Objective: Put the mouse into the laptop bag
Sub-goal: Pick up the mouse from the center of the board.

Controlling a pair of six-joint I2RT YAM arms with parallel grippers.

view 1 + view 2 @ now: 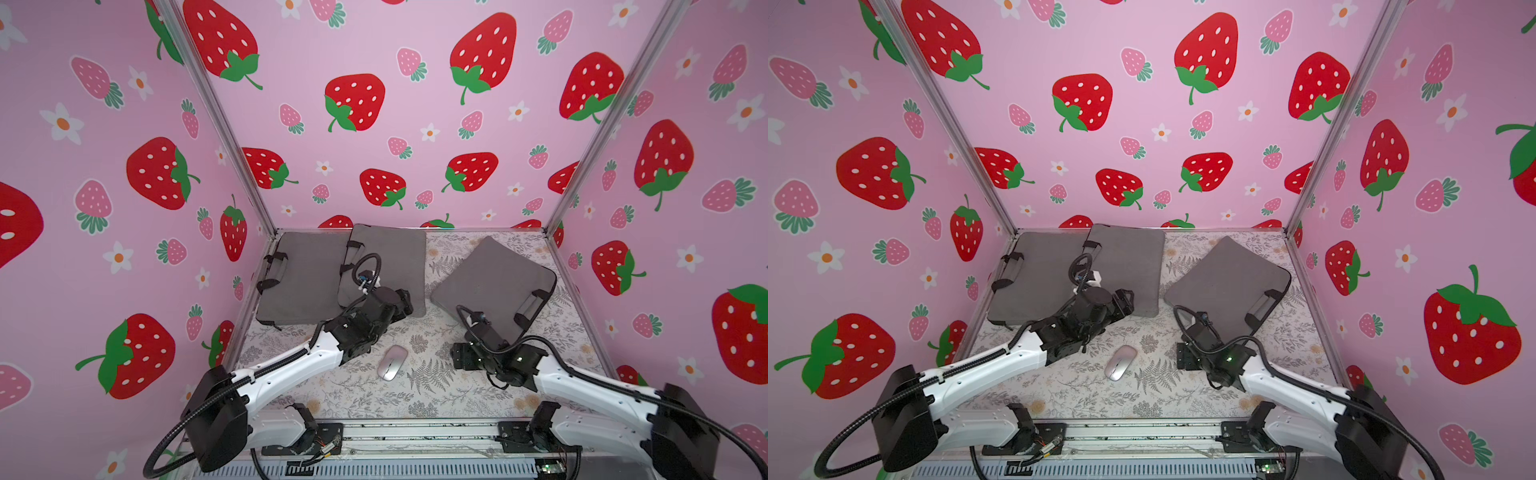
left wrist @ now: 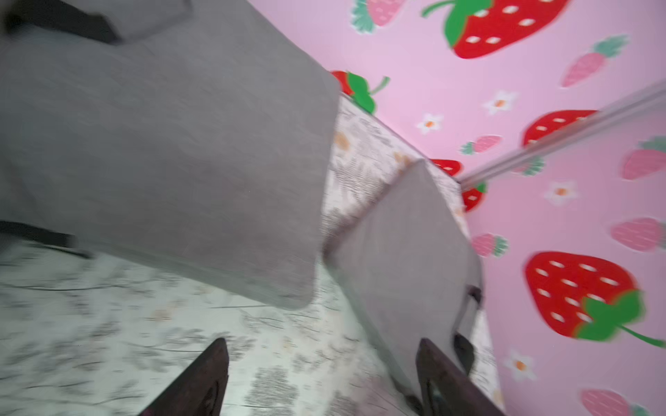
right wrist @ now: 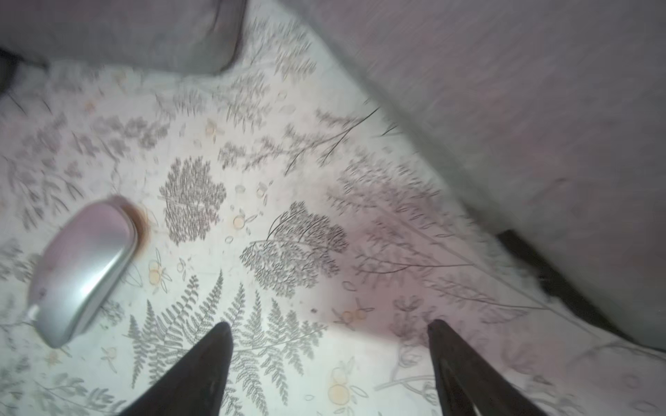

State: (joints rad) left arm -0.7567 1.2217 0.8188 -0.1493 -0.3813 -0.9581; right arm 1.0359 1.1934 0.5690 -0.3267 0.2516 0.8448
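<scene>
The silver mouse (image 1: 392,362) (image 3: 84,270) lies slanted, so my right gripper moves across the cloth over it next. The gripper then turns and lowers to close on the mouse's long sides.
The silver mouse (image 1: 392,362) (image 1: 1120,362) (image 3: 84,270) lies on the floral cloth between my two arms, untouched. Three flat grey laptop bags lie behind it: left (image 1: 299,278), middle (image 1: 395,257) (image 2: 162,144) and right (image 1: 494,278) (image 3: 522,108). My left gripper (image 1: 404,301) (image 2: 323,342) hovers at the middle bag's near corner, open with nothing between its fingers. The right gripper (image 1: 460,355) (image 3: 328,324) is low over the cloth, to the right of the mouse and in front of the right bag. It is also open and holds nothing.
The floral cloth (image 1: 415,395) covers the table. Pink strawberry walls with metal corner posts (image 1: 582,183) close in the left, back and right sides. The bags' black handles (image 1: 272,272) (image 1: 530,305) point outward. The arm bases stand on a rail (image 1: 415,432) at the front edge.
</scene>
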